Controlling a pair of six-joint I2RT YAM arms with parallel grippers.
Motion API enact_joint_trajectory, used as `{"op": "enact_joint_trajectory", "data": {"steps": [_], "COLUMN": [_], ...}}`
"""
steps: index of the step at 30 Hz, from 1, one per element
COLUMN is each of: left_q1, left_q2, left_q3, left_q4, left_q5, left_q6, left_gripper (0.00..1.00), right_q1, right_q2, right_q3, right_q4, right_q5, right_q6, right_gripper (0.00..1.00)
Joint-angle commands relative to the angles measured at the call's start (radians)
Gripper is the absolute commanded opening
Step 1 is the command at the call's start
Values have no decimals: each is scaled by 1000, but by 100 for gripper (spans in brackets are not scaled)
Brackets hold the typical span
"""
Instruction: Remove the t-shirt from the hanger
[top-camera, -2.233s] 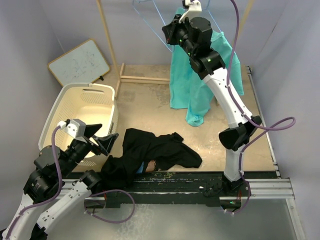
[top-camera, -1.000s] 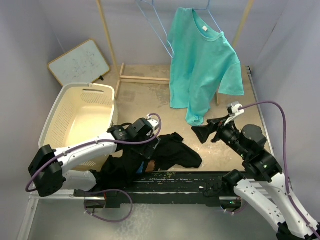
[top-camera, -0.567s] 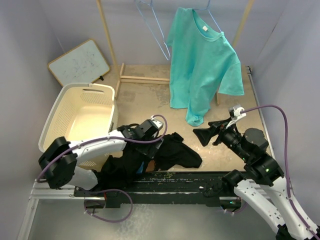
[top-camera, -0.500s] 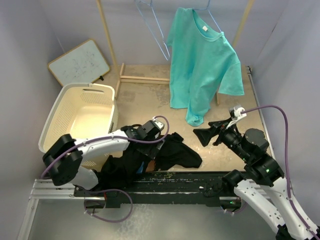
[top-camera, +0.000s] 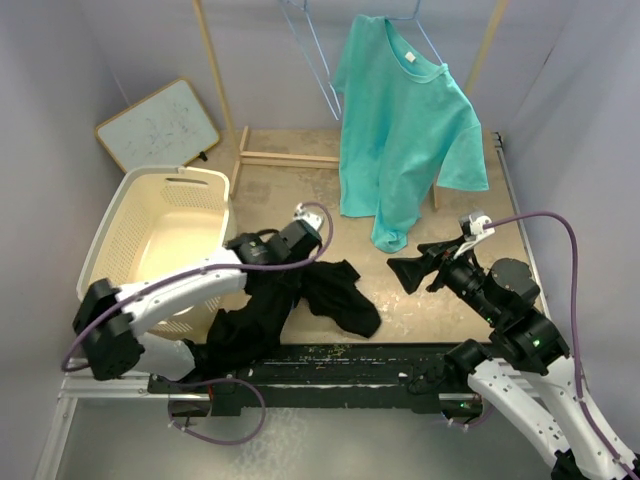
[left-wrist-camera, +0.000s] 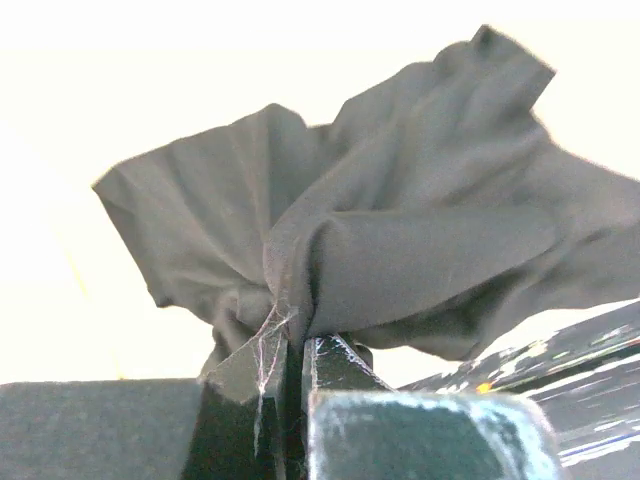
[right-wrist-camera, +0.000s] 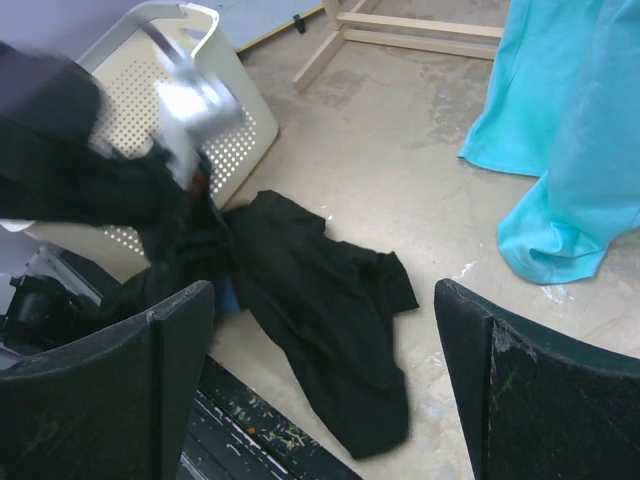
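My left gripper is going to lift the black garment (top-camera: 340, 295) over the rim of the empty cream basket next and let go, because the basket stands to its left in the top view.
A teal t-shirt (top-camera: 400, 130) hangs on a thin blue hanger (top-camera: 428, 38) at the back of the top view; its lower hem (right-wrist-camera: 575, 130) shows in the right wrist view. On the floor lies a black garment (top-camera: 340, 295), bunched at one end. My left gripper (top-camera: 288, 272) is shut on a fold of that black garment (left-wrist-camera: 400, 250), the cloth pinched between the fingertips of the left gripper (left-wrist-camera: 293, 345). My right gripper (top-camera: 398, 268) hangs open above the floor to the right of the black garment (right-wrist-camera: 330, 310), well below the teal shirt. Nothing sits inside the right gripper (right-wrist-camera: 322, 290).
A cream laundry basket (top-camera: 130, 230) stands at the left, beside my left arm. A small whiteboard (top-camera: 160, 125) leans on the back wall. The wooden rack (top-camera: 215, 80) holds a second, bare blue hanger (top-camera: 312, 55). A black rail (top-camera: 350, 360) runs along the near edge.
My left gripper has shut on the black garment and pulled it up and back toward the basket, bunching the cloth. The right arm has moved well down and across, and its gripper has opened.
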Motion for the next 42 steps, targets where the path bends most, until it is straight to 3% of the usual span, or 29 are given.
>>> {"op": "enact_joint_trajectory", "data": {"steps": [1, 5, 9, 15, 20, 23, 25, 28, 31, 37, 42], "left_q1": [14, 74, 150, 185, 183, 143, 114, 113, 113, 164, 357], "left_q2": [-193, -236, -242, -285, -301, -318, -335, -349, -380, -391, -325], "left_q3": [314, 635, 852, 972, 1085, 1073, 1020, 950, 800, 586, 566], "left_q4": [-138, -269, -371, -315, -215, -237, -339, -578, -609, -470, -316], "left_q5": [-238, -390, -565, -851, -969, -1007, -1002, -930, -819, -628, -446], "left_q6": [1, 64, 173, 375, 529, 526, 425, 157, 75, 107, 266], "left_gripper": [0, 0, 0, 0, 0, 0, 0, 0, 0, 0, 0], "right_q1": [6, 6, 6, 6, 6, 6, 6, 5, 6, 6, 6], "right_q2": [-5, 4, 6, 20, 44, 49, 49, 49, 43, 19, 13], "right_q3": [11, 15, 14, 3, 1, -2, -4, -3, 1, 3, -5], "right_q4": [33, 31, 34, 49, 57, 72, 85, 89, 77, 40, 36], "right_q5": [18, 21, 24, 21, 9, 5, 0, -8, -11, 5, 12], "right_q6": [-4, -5, -3, -2, -4, 1, 8, 15, 16, 12, 16], "right_gripper": [92, 92, 92, 92, 92, 91, 92, 91, 91, 91, 91]}}
